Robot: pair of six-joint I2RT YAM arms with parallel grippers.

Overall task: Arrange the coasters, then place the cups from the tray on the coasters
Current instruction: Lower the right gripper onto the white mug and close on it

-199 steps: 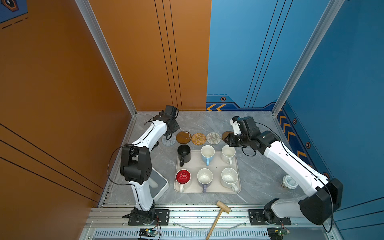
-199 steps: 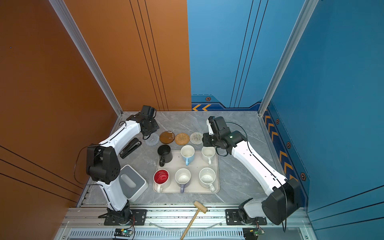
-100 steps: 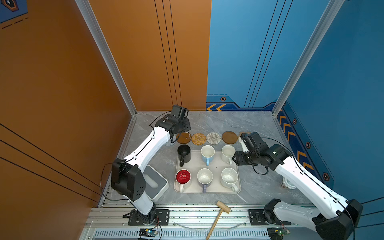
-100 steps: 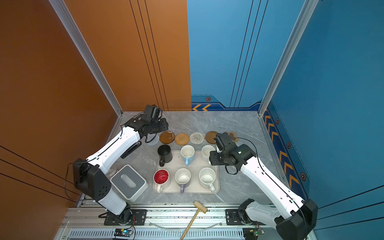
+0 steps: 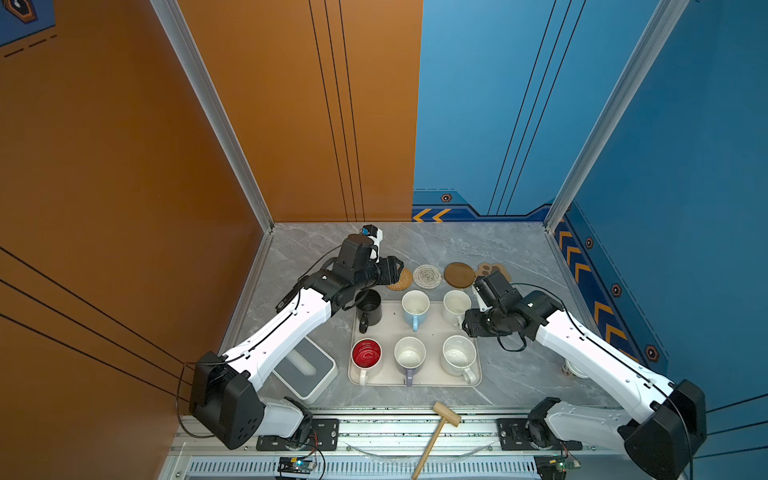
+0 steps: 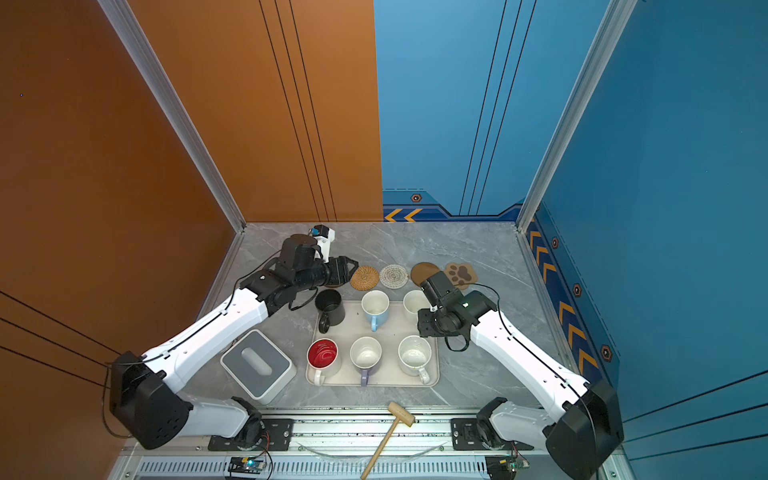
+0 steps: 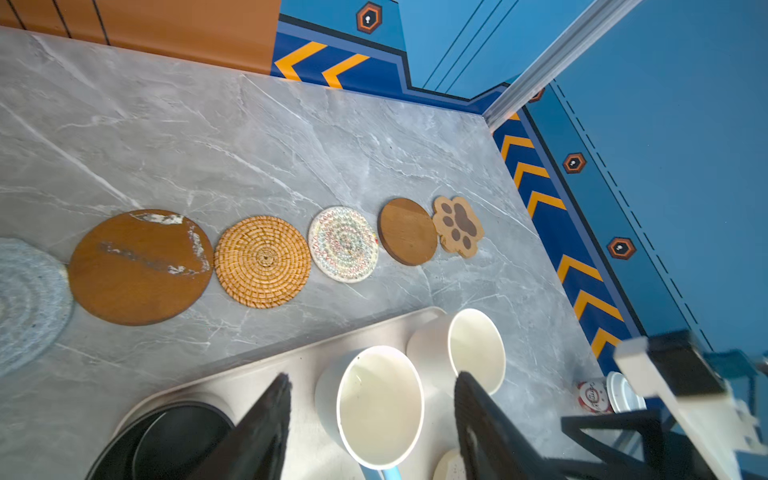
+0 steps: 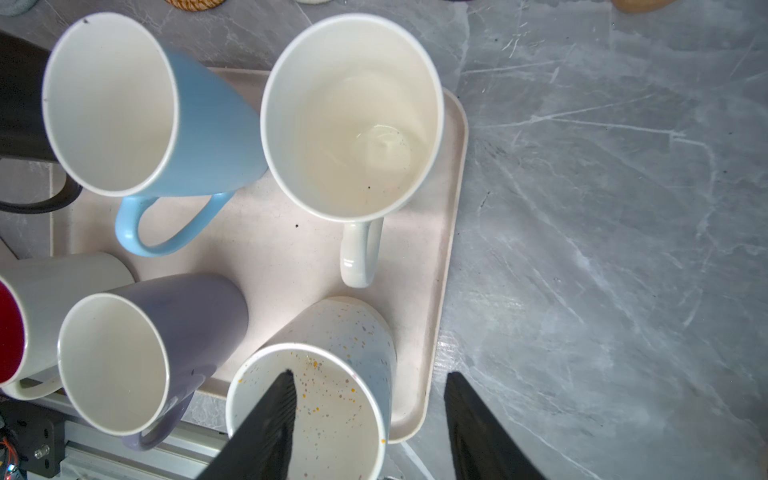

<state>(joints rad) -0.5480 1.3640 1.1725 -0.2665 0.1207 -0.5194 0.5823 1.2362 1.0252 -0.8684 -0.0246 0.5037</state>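
My open right gripper moves outward and down next until its fingers straddle the cream cup's handle (image 5: 461, 321) (image 8: 361, 252). That handle sticks out clear of the neighbouring cups.
Six coasters lie in a row behind the tray (image 5: 415, 384): beaded (image 7: 25, 299), glossy brown (image 7: 139, 266), rattan (image 7: 262, 262), beaded (image 7: 343, 244), matte brown (image 7: 407, 230), paw (image 7: 457, 226). On the tray stand the black (image 5: 369, 307), light blue (image 5: 415, 305), cream (image 5: 456, 305), red-inside (image 5: 366, 357), lavender (image 5: 409, 357) and speckled (image 5: 458, 357) cups. My left gripper (image 5: 392, 268) hangs open and empty above the row's left end. My right gripper (image 8: 370, 415) is open above the tray's right edge, one finger over the speckled cup (image 8: 307, 411).
A white-and-grey square device (image 5: 307, 370) sits left of the tray under my left arm. A wooden mallet (image 5: 440, 428) lies on the front rail. A small white-lidded jar (image 5: 575, 368) stands at the right, partly behind my right arm.
Both grippers opened. The left arm swung right along the coaster row. The right arm drew back from the row to the tray's right side, leaving the matte brown and paw coasters uncovered.
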